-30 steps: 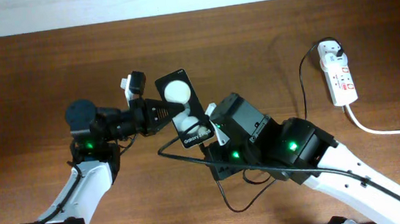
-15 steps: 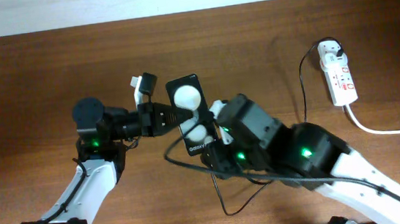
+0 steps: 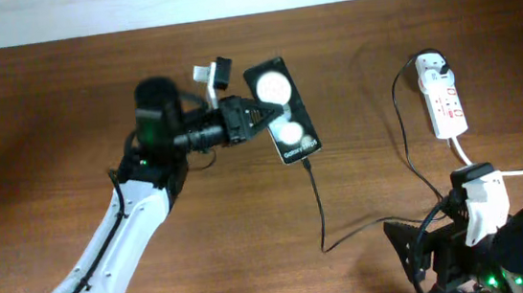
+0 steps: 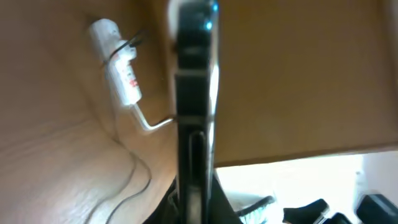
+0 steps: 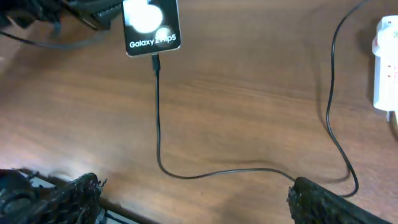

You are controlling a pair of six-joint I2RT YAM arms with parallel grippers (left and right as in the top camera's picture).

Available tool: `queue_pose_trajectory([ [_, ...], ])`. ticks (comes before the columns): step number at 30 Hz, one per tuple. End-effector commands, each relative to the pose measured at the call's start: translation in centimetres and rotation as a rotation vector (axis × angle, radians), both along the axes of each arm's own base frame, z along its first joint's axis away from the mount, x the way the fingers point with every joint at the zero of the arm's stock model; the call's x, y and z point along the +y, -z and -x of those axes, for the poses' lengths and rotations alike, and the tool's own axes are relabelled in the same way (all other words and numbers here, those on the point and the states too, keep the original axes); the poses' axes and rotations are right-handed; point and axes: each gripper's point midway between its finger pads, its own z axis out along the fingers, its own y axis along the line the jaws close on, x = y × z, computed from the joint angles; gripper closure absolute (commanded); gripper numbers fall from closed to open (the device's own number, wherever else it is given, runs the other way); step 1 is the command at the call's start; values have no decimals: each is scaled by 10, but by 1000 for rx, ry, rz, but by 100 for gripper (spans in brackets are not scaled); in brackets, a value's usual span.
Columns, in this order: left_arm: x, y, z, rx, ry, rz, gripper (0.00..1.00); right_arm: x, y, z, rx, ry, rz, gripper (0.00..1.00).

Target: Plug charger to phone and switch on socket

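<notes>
The left gripper lowers next, levels the phone and releases its edge on the bare wood below, since the cable's tip is already in the phone (image 3: 283,111).
My left gripper (image 3: 251,120) is shut on the side edge of the black phone (image 3: 283,111) and holds it up, tilted, above the table. In the left wrist view the phone (image 4: 194,93) shows edge-on between the jaws. The charger's thin black cable (image 5: 157,124) has its tip in the phone's (image 5: 151,25) lower end. It loops across the wood and rises to a white plug in the socket (image 3: 445,100), a white power strip at the far right. My right gripper (image 5: 199,200) stands open high at the front right, with only cable and bare wood between its fingers.
A thick white cord (image 3: 509,171) leaves the socket's near end toward the right edge. The slack charger cable (image 3: 321,213) lies across the middle of the brown table (image 3: 46,109). The right arm's body (image 3: 503,258) fills the front right corner.
My right gripper has opened, left the phone's lower end and pulled back to the front right. The left arm has carried the phone right and farther back, with the cable trailing from it.
</notes>
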Motion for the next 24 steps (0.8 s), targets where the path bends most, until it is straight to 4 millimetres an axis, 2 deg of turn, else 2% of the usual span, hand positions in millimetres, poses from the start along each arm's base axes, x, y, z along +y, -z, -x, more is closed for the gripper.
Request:
queue_pose_trajectory([
  [1,3,2,-11,-179,-26,-185,100,-3,3,-3,-1,19,15,1],
  [4,6,32,-5,-121,10,-257,100,-3,3,-3,-1,19,15,1],
  [8,18,101,-5,22,13,-432,100,-3,3,-3,-1,19,15,1],
  [12,17,159,6,216,67,-495,100,-3,3,-3,-1,19,15,1],
  [14,19,168,11,259,76,-509,100,-3,3,-3,-1,19,15,1],
  [24,26,177,16,274,74,-566,100,-3,3,-3,-1,19,15,1],
])
